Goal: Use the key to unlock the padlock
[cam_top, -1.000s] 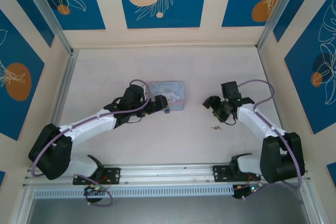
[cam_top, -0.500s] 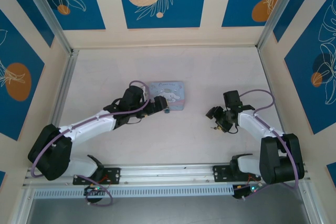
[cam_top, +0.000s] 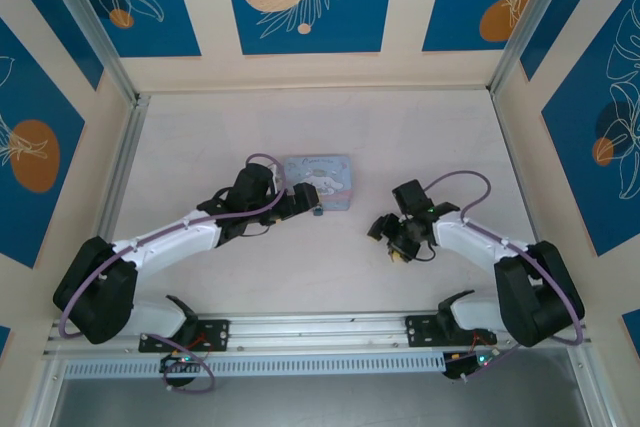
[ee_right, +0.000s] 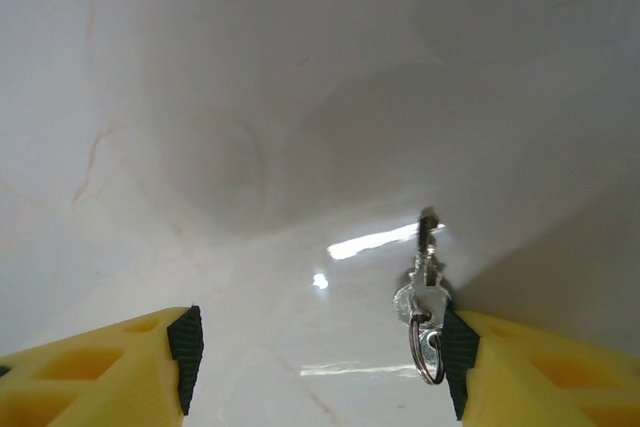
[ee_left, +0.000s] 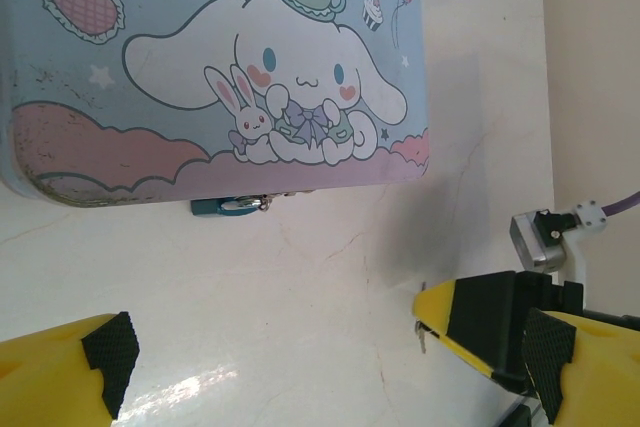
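I will next keep my right gripper low over the table and close its fingers on the key's ring (ee_right: 427, 349), because the key is already between the open fingers.
The tiny blue padlock (ee_left: 230, 206) lies on the table against the front edge of the pale blue cartoon tin (ee_left: 220, 67). My left gripper (ee_left: 300, 347) is open a little short of the padlock, with nothing between its fingers. In the top view the padlock (cam_top: 316, 212) sits just past the left gripper (cam_top: 303, 203). The small metal key (ee_right: 424, 282) lies flat on the table with its ring (ee_right: 429, 344) against the pad of the right-hand finger (ee_right: 458, 357). My right gripper (ee_right: 315, 357) is open low over the table, straddling the key. From above, the right gripper (cam_top: 388, 241) is right of the tin.
The tin (cam_top: 318, 182) lies flat mid-table. Metal rails (cam_top: 120, 177) and patterned walls enclose the white tabletop (cam_top: 330, 267). Bare table lies between the two grippers.
My right gripper has swung left and down towards the near side, and has come down over the key. The left arm and the padlock have stayed put.
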Controlling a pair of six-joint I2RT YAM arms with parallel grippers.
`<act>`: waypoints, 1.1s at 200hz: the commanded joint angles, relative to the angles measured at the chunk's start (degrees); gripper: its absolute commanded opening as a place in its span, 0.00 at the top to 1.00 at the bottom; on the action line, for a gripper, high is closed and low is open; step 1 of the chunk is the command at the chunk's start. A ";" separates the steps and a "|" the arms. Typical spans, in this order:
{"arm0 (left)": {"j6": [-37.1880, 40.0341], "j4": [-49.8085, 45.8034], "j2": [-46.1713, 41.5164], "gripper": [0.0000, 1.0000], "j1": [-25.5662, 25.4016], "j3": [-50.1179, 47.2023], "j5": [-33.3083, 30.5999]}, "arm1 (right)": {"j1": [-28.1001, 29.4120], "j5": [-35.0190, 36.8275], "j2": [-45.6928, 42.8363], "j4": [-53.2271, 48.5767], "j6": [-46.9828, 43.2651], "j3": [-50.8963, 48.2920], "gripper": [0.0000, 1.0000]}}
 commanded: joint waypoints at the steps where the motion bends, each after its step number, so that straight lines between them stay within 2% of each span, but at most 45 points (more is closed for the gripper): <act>1: -0.04 0.04 -1.44 0.00 0.44 -0.15 -0.67 | 4.73 -0.60 3.32 0.77 4.58 3.09 0.34; 25: 0.10 -1.02 -1.76 0.00 0.45 0.43 -1.33 | 9.55 1.09 6.71 -1.58 4.74 8.60 0.34; 44: 0.32 -1.78 -2.32 0.00 0.49 0.70 -1.84 | 12.90 6.93 7.72 -7.59 4.25 13.54 0.34; 97: 0.82 -3.85 -3.90 0.00 0.84 1.09 -3.20 | 14.09 16.64 8.07 -16.44 2.30 16.27 0.37; 154: 1.17 -4.75 -4.93 0.00 2.24 1.10 -3.47 | 14.27 15.95 10.15 -15.00 3.58 13.09 0.43; 220: 1.18 -4.31 -4.39 0.00 2.56 1.32 -3.29 | 15.38 14.83 15.71 -14.16 3.99 15.42 0.45</act>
